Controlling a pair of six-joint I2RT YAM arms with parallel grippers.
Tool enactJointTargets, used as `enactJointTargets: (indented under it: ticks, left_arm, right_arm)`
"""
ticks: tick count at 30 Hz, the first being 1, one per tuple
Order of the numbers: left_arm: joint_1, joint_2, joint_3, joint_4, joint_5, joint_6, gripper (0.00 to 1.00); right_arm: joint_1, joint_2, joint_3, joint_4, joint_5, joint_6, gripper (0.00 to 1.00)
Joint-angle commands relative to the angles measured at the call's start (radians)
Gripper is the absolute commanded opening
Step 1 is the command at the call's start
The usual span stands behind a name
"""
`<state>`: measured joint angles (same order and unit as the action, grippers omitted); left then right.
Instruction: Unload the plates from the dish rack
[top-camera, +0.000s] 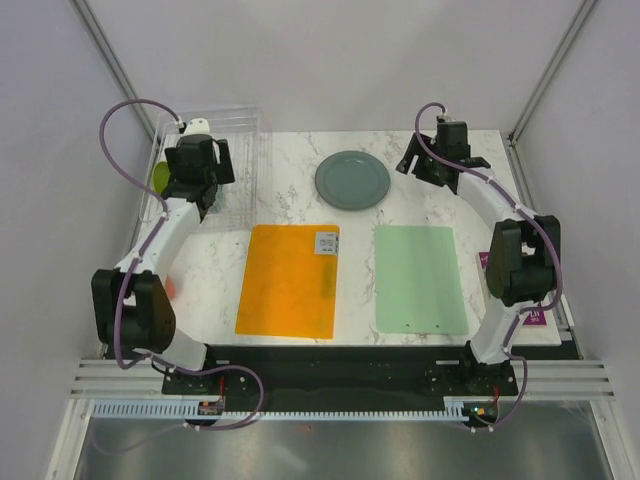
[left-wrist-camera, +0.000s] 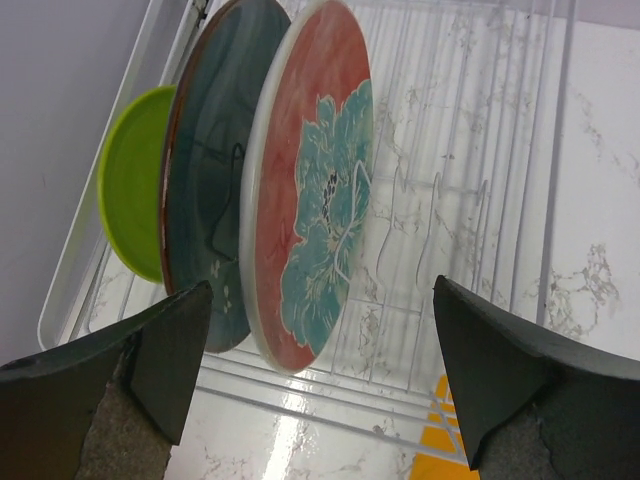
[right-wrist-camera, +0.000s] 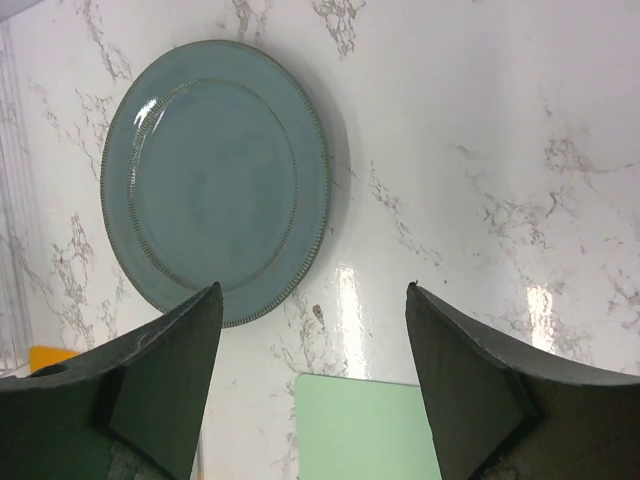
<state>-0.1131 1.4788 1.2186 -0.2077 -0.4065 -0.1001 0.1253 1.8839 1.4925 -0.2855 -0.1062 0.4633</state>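
Note:
The left gripper moves down and outward next, its fingers straddling the red plate's white rim, since the plate has empty rack beside its flowered side.
The clear dish rack (top-camera: 243, 160) stands at the table's back left; it also shows in the left wrist view (left-wrist-camera: 470, 190). Three plates stand upright in it: the red plate with teal flowers (left-wrist-camera: 310, 200), the dark teal-blue plate (left-wrist-camera: 205, 180) and the lime-green plate (left-wrist-camera: 130, 190), whose edge also shows in the top view (top-camera: 160, 177). My left gripper (left-wrist-camera: 320, 385) hangs open and empty just above the rack, near the red plate's lower edge. The grey-green plate (top-camera: 352, 180) lies flat on the marble, also in the right wrist view (right-wrist-camera: 215, 180). My right gripper (right-wrist-camera: 315, 375) is open and empty, to the plate's right.
An orange mat (top-camera: 290, 280) and a pale green mat (top-camera: 420, 278) lie flat in front of the plate. The green mat's corner shows in the right wrist view (right-wrist-camera: 360, 430). White enclosure walls stand close on the left and right.

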Motion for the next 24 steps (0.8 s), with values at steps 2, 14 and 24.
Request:
enactJointTargets:
  ticks: [2, 14, 24]
  left_arm:
    - [0.001, 0.121, 0.103, 0.054, -0.095, 0.048, 0.95]
    - [0.003, 0.282, 0.216, 0.091, -0.278, 0.099, 0.59]
    - [0.003, 0.333, 0.233, 0.07, -0.308, 0.131, 0.02]
  right_arm:
    - [-0.001, -0.068, -0.063, -0.024, 0.028, -0.055, 0.81]
    - [-0.001, -0.074, -0.149, -0.014, 0.0, -0.084, 0.8]
    - [-0.001, -0.085, -0.176, -0.014, -0.003, -0.092, 0.79]
